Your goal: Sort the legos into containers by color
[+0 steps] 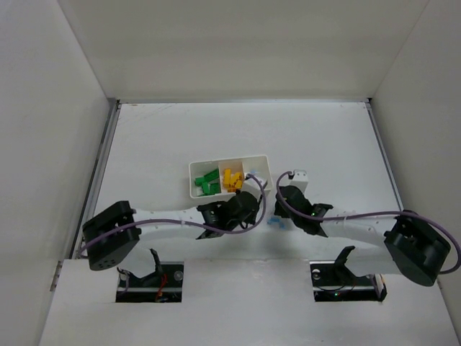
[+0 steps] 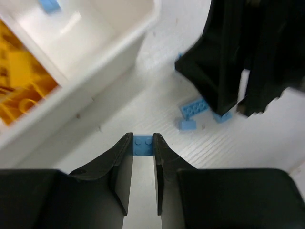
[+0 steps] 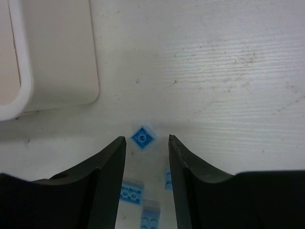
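Note:
The small light-blue lego needs to go up and outward over the tray's end section (image 1: 256,170) (image 2: 71,34) next, carried by my left gripper, because another light-blue lego already lies in there.
The white tray (image 1: 216,165) holds green legos (image 1: 209,184) in its left compartment, yellow-orange ones (image 1: 230,179) in the middle and a light-blue one (image 2: 49,5) in the right. My left gripper (image 2: 143,140) is shut on a small light-blue brick (image 2: 143,147) just in front of the tray's right compartment (image 2: 109,38); it is hidden in the top view (image 1: 252,205). My right gripper (image 3: 147,138) is open, pointing down, its fingers on either side of a tiny light-blue brick (image 3: 143,137) lying on the table. It stands beside the tray's right end (image 1: 283,205).
More loose light-blue bricks lie on the table under the right gripper (image 3: 131,192) (image 3: 151,217) and show in the left wrist view (image 2: 194,109) (image 2: 187,125). The two grippers are close together. White walls enclose the table on three sides.

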Robot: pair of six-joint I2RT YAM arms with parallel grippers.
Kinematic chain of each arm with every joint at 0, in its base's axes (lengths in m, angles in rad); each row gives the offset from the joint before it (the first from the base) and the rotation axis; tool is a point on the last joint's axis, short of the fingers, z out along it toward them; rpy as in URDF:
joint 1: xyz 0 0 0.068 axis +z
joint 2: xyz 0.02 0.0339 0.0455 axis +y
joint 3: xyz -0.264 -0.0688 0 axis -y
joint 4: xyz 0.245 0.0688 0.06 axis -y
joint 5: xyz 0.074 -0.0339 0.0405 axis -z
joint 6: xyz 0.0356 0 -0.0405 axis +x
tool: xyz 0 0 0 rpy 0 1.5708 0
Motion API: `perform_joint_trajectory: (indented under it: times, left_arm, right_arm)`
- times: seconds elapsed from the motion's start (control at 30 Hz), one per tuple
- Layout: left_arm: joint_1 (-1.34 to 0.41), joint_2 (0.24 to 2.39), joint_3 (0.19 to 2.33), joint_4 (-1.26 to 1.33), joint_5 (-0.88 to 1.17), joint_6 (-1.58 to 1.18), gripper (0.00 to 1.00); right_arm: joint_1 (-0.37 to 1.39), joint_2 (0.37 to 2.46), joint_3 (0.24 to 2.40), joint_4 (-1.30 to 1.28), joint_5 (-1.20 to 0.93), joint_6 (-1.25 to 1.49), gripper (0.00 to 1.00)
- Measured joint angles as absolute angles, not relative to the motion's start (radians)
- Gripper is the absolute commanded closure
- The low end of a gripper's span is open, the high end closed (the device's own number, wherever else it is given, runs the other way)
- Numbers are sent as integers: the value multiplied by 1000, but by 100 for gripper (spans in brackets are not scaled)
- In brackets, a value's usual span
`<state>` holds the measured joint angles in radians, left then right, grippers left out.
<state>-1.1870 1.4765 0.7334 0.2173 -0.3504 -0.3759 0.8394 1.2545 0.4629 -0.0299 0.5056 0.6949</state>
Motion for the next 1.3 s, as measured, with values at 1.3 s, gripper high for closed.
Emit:
perform_joint_trajectory:
  times: [1.3]
  left_arm:
    - [-981,1297,781,272,-332,-499,58]
  right_arm:
    - [899,1246,499,-52,513,715,74]
